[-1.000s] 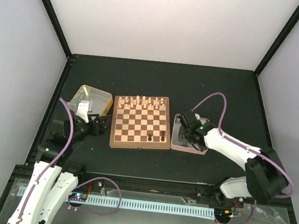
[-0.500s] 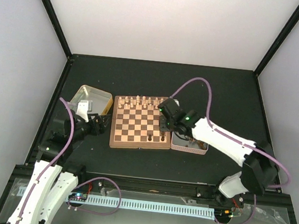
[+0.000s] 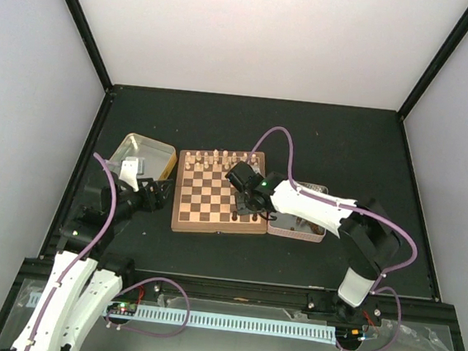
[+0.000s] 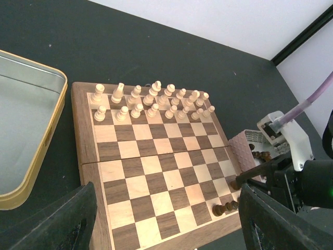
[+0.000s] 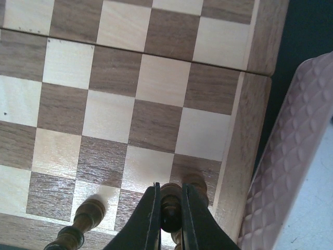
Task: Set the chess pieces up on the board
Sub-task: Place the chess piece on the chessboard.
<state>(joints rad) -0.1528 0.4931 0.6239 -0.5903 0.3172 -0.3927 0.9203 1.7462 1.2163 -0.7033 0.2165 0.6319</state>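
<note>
The right gripper shifts away from the pink tin and down onto the neighbouring pale square [image 5: 147, 168] next, since a piece fills the dark square by the board's rim.
The board [image 3: 207, 199] lies mid-table, with pale pieces [image 3: 219, 159] lined on its far two rows. My right gripper [image 3: 246, 200] hangs over the board's near right corner, shut on a dark chess piece [image 5: 170, 208] held just above the squares. One dark piece [image 5: 86, 214] stands to its left and another [image 5: 196, 183] stands right behind it. In the left wrist view two dark pieces [image 4: 223, 208] show at that corner beside the right gripper [image 4: 244, 179]. My left gripper [image 4: 166, 213] is open and empty at the board's left edge [image 3: 159, 193].
A pink tin [image 3: 280, 226] holding more dark pieces [image 3: 302, 224] sits against the board's right side. An open gold-rimmed tin [image 3: 140, 156] lies left of the board. White walls frame the table.
My right arm has swung left from the pink tin onto the board's near right corner, carrying a dark piece. The left arm has not moved.
</note>
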